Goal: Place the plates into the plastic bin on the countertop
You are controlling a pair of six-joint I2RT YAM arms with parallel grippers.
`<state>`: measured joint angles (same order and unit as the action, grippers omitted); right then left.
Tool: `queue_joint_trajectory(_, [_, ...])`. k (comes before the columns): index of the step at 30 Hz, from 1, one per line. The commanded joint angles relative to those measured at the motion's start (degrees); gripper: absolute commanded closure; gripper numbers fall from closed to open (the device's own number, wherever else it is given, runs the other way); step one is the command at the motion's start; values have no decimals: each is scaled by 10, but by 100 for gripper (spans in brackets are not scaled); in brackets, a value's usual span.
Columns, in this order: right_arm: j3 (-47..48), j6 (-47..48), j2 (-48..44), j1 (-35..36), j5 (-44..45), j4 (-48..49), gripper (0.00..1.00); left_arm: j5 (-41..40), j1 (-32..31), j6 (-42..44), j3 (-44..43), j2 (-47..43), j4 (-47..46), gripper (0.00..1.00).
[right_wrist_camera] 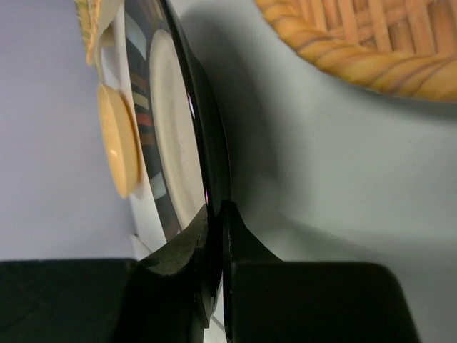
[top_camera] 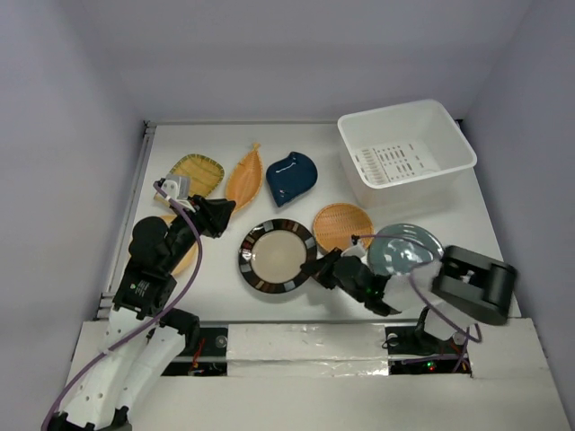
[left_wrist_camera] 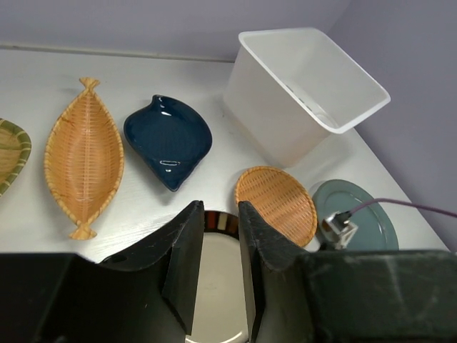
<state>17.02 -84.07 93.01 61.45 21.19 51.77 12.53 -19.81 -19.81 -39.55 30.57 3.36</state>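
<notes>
My right gripper carries the pinched cream plate up and outward over the bin's edge next, then down inside. This is because the bin's sides rise high above the countertop.
The cream plate with the dark striped rim (top_camera: 277, 257) lies at the middle front of the countertop (top_camera: 296, 144). My right gripper (top_camera: 316, 266) is shut on its right edge; the right wrist view shows the rim (right_wrist_camera: 207, 143) pinched between both fingers (right_wrist_camera: 218, 214). My left gripper (top_camera: 226, 209) hovers to the plate's upper left, its jaws a narrow gap apart with nothing between them (left_wrist_camera: 221, 214). The white plastic bin (top_camera: 409, 190) stands at the back right.
The orange woven round plate (top_camera: 342, 225) and the grey-blue plate (top_camera: 404, 250) lie by the right arm. The navy leaf dish (top_camera: 291, 177), orange boat dish (top_camera: 244, 175) and yellow ribbed dish (top_camera: 198, 172) line the back. A yellow-orange round plate (top_camera: 186, 260) lies partly under the left arm.
</notes>
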Motion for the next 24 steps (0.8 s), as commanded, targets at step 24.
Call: queue_joint_trajectory(24, [721,578,-172,-565,-163,-685,100,-44,-36,1,-26,-48,-9,69])
